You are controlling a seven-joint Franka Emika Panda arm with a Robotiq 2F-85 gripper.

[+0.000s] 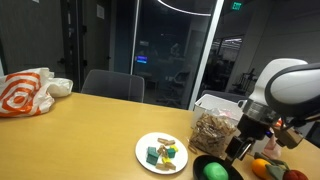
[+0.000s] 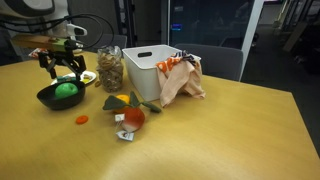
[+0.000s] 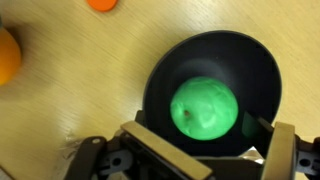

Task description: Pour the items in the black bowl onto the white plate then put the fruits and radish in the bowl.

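My gripper moves from above the bowl and lowers to the orange fruit (image 1: 260,167) (image 3: 8,57) next, still outside while the green ball lies in the bowl.
The black bowl (image 1: 199,163) (image 2: 48,100) holds the bright green apple (image 1: 214,171) (image 2: 66,90). In the wrist view the apple (image 3: 204,110) lies in the middle of the bowl (image 3: 162,70). My gripper (image 1: 240,150) (image 2: 65,68) (image 3: 215,142) is open and empty just above the bowl. The white plate (image 1: 143,149) carries the small green, teal and yellow items (image 1: 162,153). An orange fruit (image 1: 262,168) (image 3: 6,55), an orange piece (image 2: 83,119) (image 3: 102,4) and a reddish radish (image 2: 133,116) lie on the table beside the bowl.
A clear bag of brownish bits (image 1: 213,128) (image 2: 110,68) stands behind the bowl. A white bin (image 2: 150,68) and an orange-and-white bag (image 2: 182,76) stand further along. Another bag (image 1: 22,92) lies at the far table edge, by a chair (image 1: 112,86).
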